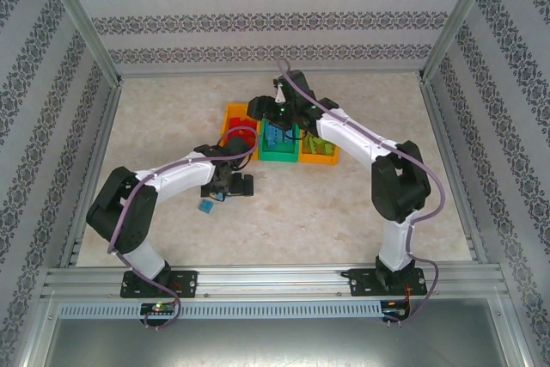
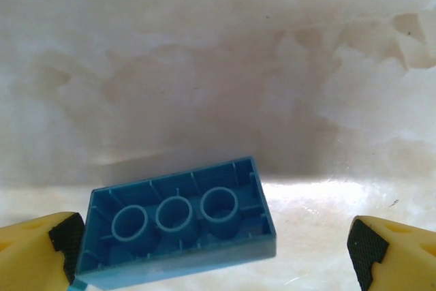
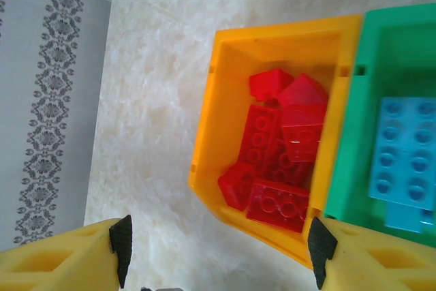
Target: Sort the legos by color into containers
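Observation:
The left gripper turns slightly and lowers over the light blue lego (image 1: 218,197) (image 2: 177,226) next, then closes on its short ends, as it lies at an angle between the open fingers.
A light blue lego (image 2: 177,226) lies hollow side up on the table, between the fingers of my open left gripper (image 2: 214,253) and close to the left pad (image 2: 67,240). From above, another blue lego (image 1: 206,207) sits just in front of the left gripper (image 1: 229,185). The containers stand in a row: a left orange bin (image 3: 272,46) with several red legos (image 3: 279,202), a green bin (image 3: 381,46) with light blue legos (image 3: 405,158), and a right orange bin (image 1: 320,154) with lime green ones. My right gripper (image 3: 221,250) hangs open above the left orange bin, holding nothing.
The bins (image 1: 277,150) sit mid-table, with the right arm (image 1: 361,139) stretched over them. Metal frame rails (image 1: 275,277) and patterned walls (image 1: 275,15) bound the marbled tabletop (image 1: 344,212). Bare table lies in front of and beside the bins.

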